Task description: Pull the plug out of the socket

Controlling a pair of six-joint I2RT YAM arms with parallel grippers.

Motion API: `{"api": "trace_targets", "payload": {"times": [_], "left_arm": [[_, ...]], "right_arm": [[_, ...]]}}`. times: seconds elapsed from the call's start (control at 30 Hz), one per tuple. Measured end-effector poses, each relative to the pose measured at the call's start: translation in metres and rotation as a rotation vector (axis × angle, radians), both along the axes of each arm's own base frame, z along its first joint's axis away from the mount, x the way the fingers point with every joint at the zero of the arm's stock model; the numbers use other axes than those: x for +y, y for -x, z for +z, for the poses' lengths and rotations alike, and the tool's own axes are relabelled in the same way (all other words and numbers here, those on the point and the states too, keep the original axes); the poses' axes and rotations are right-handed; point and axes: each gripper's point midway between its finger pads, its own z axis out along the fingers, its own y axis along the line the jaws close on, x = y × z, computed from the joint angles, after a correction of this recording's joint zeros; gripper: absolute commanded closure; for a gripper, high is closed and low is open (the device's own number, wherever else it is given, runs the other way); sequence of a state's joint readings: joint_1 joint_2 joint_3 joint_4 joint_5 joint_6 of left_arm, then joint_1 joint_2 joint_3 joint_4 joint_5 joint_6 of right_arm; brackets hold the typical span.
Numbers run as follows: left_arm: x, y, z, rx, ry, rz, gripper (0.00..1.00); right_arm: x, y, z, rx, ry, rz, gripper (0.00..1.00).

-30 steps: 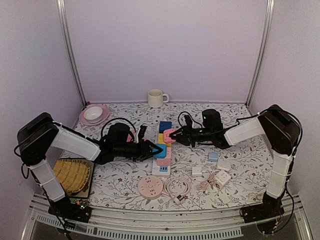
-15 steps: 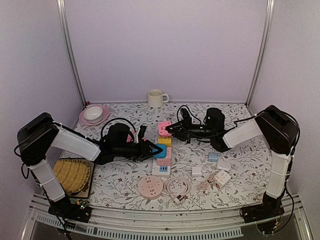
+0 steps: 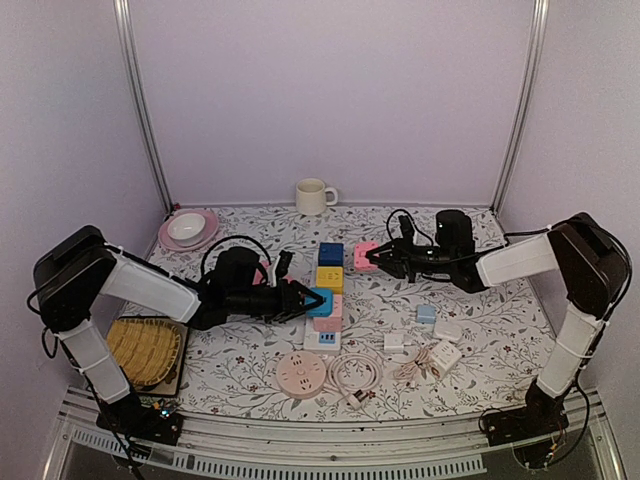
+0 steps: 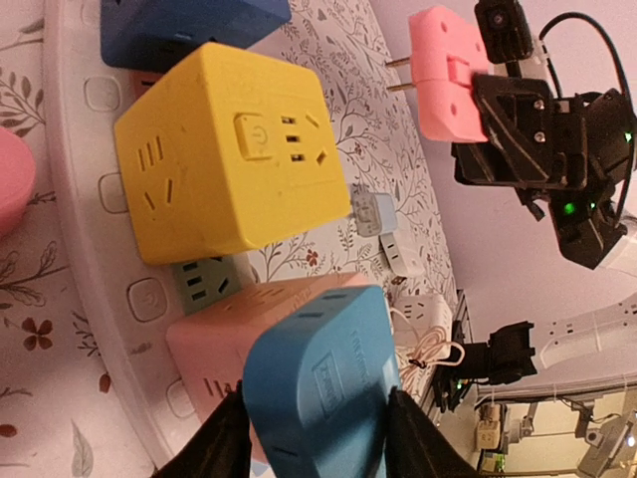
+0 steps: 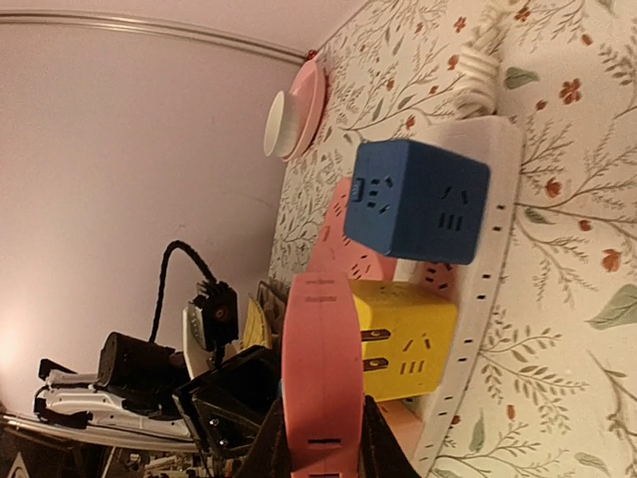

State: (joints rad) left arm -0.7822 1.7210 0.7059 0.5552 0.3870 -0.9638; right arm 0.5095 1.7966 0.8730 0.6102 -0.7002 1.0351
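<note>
The pink plug [image 3: 364,256] is already off the power strip, and its prongs are bare. My right gripper will next move down and away from the power strip to the open patterned table and open.
A white power strip [image 3: 322,341] lies mid-table with cube plugs on it: dark blue [image 3: 330,254], yellow [image 3: 329,278], light blue [image 3: 320,301] and pale pink [image 3: 329,321]. My left gripper [image 3: 308,301] is shut on the light blue plug [image 4: 323,383], which sits on top of the pale pink plug. My right gripper [image 3: 374,256] is shut on a pink plug [image 3: 364,256], held in the air to the right of the strip, its two prongs bare [image 5: 374,349]. The pink plug also shows in the left wrist view [image 4: 445,70].
A round pink socket [image 3: 301,374], a coiled white cable [image 3: 355,372] and several small white adapters [image 3: 436,352] lie in front. A white mug [image 3: 313,196] stands at the back, a pink plate with a bowl [image 3: 188,230] at back left, a wicker tray [image 3: 143,349] at left.
My right gripper has carried the pink plug from above the dark blue plug to the right, away from the strip. The left gripper has stayed on the light blue plug.
</note>
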Motion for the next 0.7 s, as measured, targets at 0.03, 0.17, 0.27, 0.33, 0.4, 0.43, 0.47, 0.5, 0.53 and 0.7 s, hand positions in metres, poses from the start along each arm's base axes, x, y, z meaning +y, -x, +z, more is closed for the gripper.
{"api": "trace_targets", "payload": {"times": [0.03, 0.17, 0.27, 0.33, 0.4, 0.43, 0.47, 0.5, 0.53, 0.7], "left_arm": [[0.000, 0.000, 0.000, -0.002, -0.003, 0.001, 0.51], [0.002, 0.001, -0.002, -0.006, -0.018, -0.004, 0.38], [0.003, 0.002, -0.004, -0.005, -0.034, -0.005, 0.34], [0.004, 0.002, -0.005, -0.006, -0.042, -0.005, 0.33], [0.006, 0.003, -0.004, -0.007, -0.050, -0.004, 0.33], [0.007, 0.003, -0.005, -0.007, -0.056, -0.005, 0.34], [0.007, 0.004, -0.005, -0.009, -0.059, -0.005, 0.34], [0.008, 0.004, -0.004, -0.011, -0.064, -0.004, 0.35], [0.008, 0.004, -0.004, -0.012, -0.066, -0.005, 0.35], [0.009, 0.004, -0.004, -0.014, -0.074, -0.003, 0.38]], "right_arm": [[-0.007, -0.004, -0.002, -0.008, 0.028, -0.022, 0.88], [-0.043, -0.020, -0.019, -0.020, 0.169, -0.124, 0.87], [-0.070, -0.028, -0.039, -0.007, 0.277, -0.183, 0.84], [-0.087, -0.029, -0.054, 0.015, 0.346, -0.211, 0.82], [-0.102, -0.029, -0.066, 0.034, 0.402, -0.230, 0.76], [-0.108, -0.029, -0.071, 0.041, 0.426, -0.238, 0.72], [-0.113, -0.029, -0.075, 0.044, 0.450, -0.242, 0.70], [-0.116, -0.029, -0.077, 0.049, 0.463, -0.249, 0.67], [-0.119, -0.029, -0.080, 0.046, 0.480, -0.248, 0.64], [-0.126, -0.025, -0.088, 0.047, 0.537, -0.240, 0.50]]}}
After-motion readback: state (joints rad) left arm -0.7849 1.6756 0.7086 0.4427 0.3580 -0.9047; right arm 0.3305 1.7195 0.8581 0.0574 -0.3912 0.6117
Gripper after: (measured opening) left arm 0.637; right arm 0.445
